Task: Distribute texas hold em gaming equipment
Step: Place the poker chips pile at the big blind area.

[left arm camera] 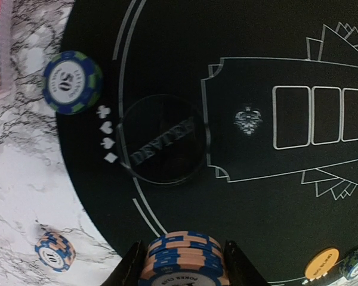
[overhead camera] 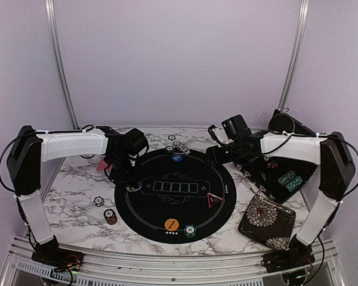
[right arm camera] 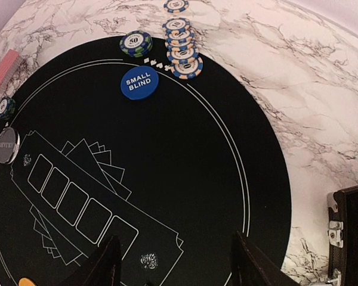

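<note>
My left gripper will move toward the red-edged triangle, back past the card outlines, before it lowers, since bare mat shows between them and the orange button.
My left gripper (left arm camera: pixel 184 265) is shut on a short stack of blue-and-orange poker chips (left arm camera: pixel 184 253), held just above the left edge of the round black mat (overhead camera: pixel 167 202). Ahead of it lie a black round button (left arm camera: pixel 162 147) and a green-and-blue chip stack (left arm camera: pixel 73 81). A small stack of blue-and-orange chips (left arm camera: pixel 55 251) rests on the marble. My right gripper (right arm camera: pixel 179 268) hangs open and empty over the mat's far right part. A blue small-blind button (right arm camera: pixel 139 83), a row of chips (right arm camera: pixel 180 44), pink-backed cards (right arm camera: pixel 4 70), an orange button (overhead camera: pixel 171 224) and a red-edged triangle (overhead camera: pixel 212 199) also show.
A floral square pouch (overhead camera: pixel 267 221) lies at the near right. An open black case (overhead camera: pixel 286 173) stands behind it under the right arm. More chips sit at the near left (overhead camera: pixel 110 215) and beside the orange button (overhead camera: pixel 190 230).
</note>
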`<state>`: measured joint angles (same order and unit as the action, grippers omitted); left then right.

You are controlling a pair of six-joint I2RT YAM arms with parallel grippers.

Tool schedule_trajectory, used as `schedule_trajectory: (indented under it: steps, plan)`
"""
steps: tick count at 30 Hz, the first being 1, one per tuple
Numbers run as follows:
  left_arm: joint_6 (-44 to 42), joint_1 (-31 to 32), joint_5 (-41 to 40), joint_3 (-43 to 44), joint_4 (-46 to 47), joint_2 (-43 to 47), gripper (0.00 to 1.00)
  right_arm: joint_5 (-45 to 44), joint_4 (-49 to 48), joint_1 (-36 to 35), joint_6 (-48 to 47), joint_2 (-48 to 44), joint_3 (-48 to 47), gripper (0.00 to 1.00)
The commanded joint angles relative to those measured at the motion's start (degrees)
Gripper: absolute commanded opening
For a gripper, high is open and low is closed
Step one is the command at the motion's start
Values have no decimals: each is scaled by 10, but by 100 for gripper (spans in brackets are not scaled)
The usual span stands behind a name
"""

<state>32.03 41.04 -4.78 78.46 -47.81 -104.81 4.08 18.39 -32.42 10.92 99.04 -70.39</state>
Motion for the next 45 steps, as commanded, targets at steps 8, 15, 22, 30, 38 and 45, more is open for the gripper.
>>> schedule_trajectory:
  steps: [8,15,22,30,38,45]
  plan:
    - [2,91,27,169,-47,-137,33,-12,-13,6,32,-62,49,60]
    - [-2,134,40,272,-67,-219,33,-21,-10,6,52,-97,89,60]
    - [-6,174,38,377,-104,-300,33,-38,-4,7,67,-136,132,60]
    - [-1,202,23,410,-120,-332,33,-66,2,6,77,-175,171,60]
    - [-1,211,7,416,-128,-342,38,-70,5,6,79,-192,182,60]
    - [-9,211,12,424,-127,-341,49,-75,13,6,76,-194,179,60]
